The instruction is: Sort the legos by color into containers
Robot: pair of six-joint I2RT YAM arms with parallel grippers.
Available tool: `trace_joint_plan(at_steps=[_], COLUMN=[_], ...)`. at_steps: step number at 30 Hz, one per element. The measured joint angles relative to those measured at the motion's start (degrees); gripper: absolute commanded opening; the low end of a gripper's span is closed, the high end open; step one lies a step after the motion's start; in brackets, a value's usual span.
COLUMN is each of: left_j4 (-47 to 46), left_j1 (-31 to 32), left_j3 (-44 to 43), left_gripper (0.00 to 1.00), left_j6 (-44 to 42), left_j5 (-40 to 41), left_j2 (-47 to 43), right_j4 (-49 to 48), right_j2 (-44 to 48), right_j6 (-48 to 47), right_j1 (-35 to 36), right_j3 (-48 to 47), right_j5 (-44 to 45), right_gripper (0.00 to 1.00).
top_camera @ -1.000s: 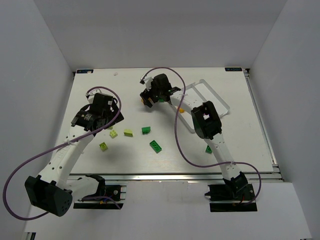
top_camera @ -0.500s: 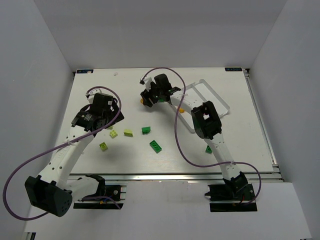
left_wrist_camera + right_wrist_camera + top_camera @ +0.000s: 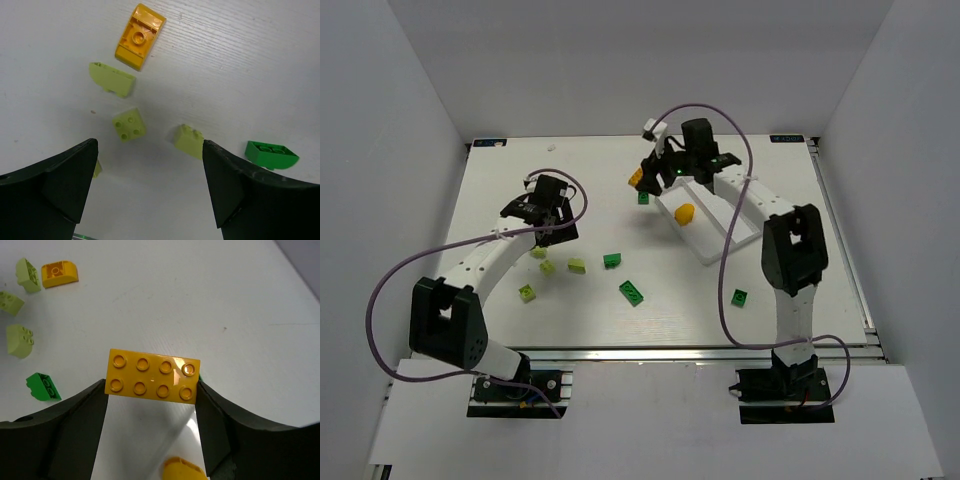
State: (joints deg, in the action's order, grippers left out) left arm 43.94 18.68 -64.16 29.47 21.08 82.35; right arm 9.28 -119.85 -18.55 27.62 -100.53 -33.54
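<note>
My right gripper moves to the right in the top view next and down over the bottom of the tray beside the round orange piece. It then releases, since both are orange.
My right gripper [image 3: 648, 178] [image 3: 152, 390] is shut on an orange two-by-four lego [image 3: 152, 375] [image 3: 636, 178], held above the table at the left end of the white tray [image 3: 705, 245]. A dark green lego [image 3: 644, 197] lies just below it. One round orange piece [image 3: 685, 213] [image 3: 182, 470] lies in the tray. My left gripper [image 3: 546, 208] [image 3: 150, 185] hangs open over the left of the table. In front of it lie an orange curved lego [image 3: 140, 36], pale yellow-green legos [image 3: 112, 79] [image 3: 129, 124] [image 3: 189, 141] and a dark green one [image 3: 271, 154].
Other dark green legos [image 3: 632, 292] [image 3: 741, 296] and a pale one [image 3: 526, 293] lie nearer the front edge. The right arm's forearm crosses over the tray and hides much of it. White walls stand on three sides of the table.
The right gripper closed on the orange two-by-four lego, lifted it and carried it right to the tray's end. The left gripper moved right and farther from the bases, still open.
</note>
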Motion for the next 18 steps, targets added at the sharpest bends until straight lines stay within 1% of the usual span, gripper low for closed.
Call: trace_joint_plan(at_steps=[3, 6, 13, 16, 17, 18], left_j4=[-1.8, -4.0, -7.4, -8.5, -8.6, -8.9], left_j1=[-1.6, -3.4, -6.5, -7.1, -7.4, -7.6], left_j3=[-0.2, -0.7, -4.1, -4.7, -5.0, -5.2], left_gripper=[0.95, 0.95, 0.96, 0.96, 0.96, 0.96], left_j6=[-2.3, -4.3, -9.2, -11.5, -12.3, -12.9], left_j5=[0.2, 0.3, 0.3, 0.2, 0.1, 0.1], left_j2=[3.0, 5.7, 13.1, 14.2, 14.3, 14.4], right_j4=[1.7, 3.9, 10.0, 11.3, 11.7, 12.1], right_j2=[5.1, 7.0, 4.8, 2.6, 1.8, 0.8], right_j6=[-1.9, -3.7, -6.9, -7.5, -7.5, -7.6], right_j1=[-1.7, -3.6, -8.0, -8.7, -8.7, -8.7], right_j3=[1.3, 2.2, 4.7, 4.6, 4.3, 3.8], right_j5=[0.8, 3.0, 9.5, 11.5, 11.9, 12.3], right_gripper=[0.28, 0.32, 0.37, 0.44, 0.49, 0.51])
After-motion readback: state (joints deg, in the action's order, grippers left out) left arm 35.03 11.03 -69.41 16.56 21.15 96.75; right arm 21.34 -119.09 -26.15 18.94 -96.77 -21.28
